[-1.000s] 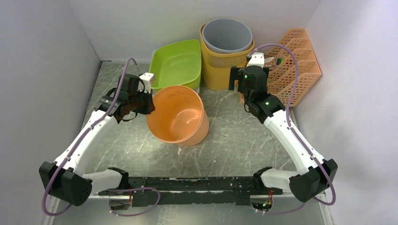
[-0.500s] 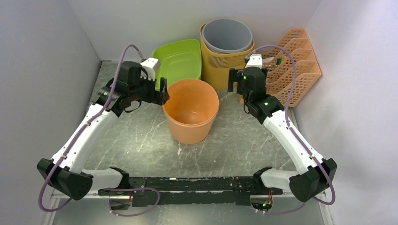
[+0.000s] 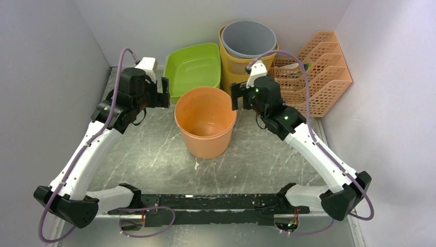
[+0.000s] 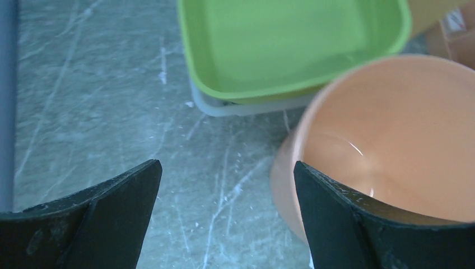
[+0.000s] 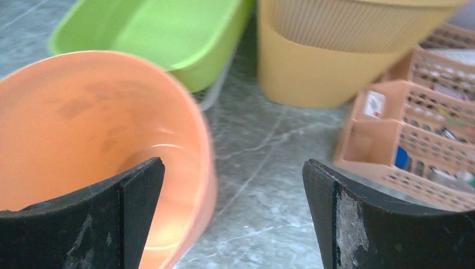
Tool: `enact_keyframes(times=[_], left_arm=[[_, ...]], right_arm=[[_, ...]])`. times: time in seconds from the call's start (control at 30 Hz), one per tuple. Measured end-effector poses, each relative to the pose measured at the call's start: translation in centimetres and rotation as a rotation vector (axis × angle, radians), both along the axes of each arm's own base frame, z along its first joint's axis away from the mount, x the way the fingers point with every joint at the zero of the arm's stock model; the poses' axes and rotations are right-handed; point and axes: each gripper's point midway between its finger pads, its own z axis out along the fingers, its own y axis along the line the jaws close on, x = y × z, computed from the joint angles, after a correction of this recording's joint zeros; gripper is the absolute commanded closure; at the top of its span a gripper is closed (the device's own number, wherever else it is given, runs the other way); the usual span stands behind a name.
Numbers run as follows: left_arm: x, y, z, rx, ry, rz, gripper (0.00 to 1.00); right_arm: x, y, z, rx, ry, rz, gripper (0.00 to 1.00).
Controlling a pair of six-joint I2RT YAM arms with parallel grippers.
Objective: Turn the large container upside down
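Note:
Back of my right gripper and to its left in the top view is the bucket's near rim (image 3: 185, 129), clear of basins: I will swing over, turn and straddle it.
The large container is an orange bucket (image 3: 205, 121) that stands upright, mouth up, in the middle of the table. My left gripper (image 3: 166, 94) hangs open just left of its rim and holds nothing; in the left wrist view (image 4: 227, 168) bare table lies between the fingers and the bucket (image 4: 392, 129) shows at the right. My right gripper (image 3: 237, 98) is open close to the bucket's right rim. In the right wrist view (image 5: 232, 165) the bucket's wall (image 5: 84, 129) stands in front of the left finger, apart from it as far as I can tell.
Behind the bucket lies a green basin (image 3: 193, 69). A yellow ribbed basket (image 3: 239, 77) with a grey bucket (image 3: 249, 38) nested in it stands at the back. An orange mesh file rack (image 3: 319, 72) is at the back right. Walls close in on both sides.
The left gripper opened and let go of the bucket's rim, then drew back left. The bucket went from tilted to upright. The right gripper moved left up to the bucket.

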Motion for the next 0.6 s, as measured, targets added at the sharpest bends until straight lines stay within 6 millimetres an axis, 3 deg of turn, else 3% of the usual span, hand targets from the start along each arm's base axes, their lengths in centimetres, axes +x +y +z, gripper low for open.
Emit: enact_keyframes(times=[0.3, 0.43, 0.57, 0.6], left_arm=[[4.1, 7.2, 1.3, -0.036, -0.095, 0.235, 0.00], [5.1, 7.7, -1.2, -0.041, -0.065, 0.238, 0.00], [5.5, 8.6, -5.1, -0.038, 0.017, 0.247, 0.00], [5.5, 8.7, -5.3, -0.039, 0.021, 0.247, 0.00]], right_arm=[[-6.3, 9.5, 2.9, 0.010, -0.049, 0.343, 0.10], [-9.9, 14.5, 2.0, -0.030, -0.038, 0.520, 0.10], [-13.1, 18.4, -1.0, -0.123, 0.000, 0.662, 0.10], [-13.6, 19.1, -1.8, -0.148, 0.012, 0.686, 0.10]])
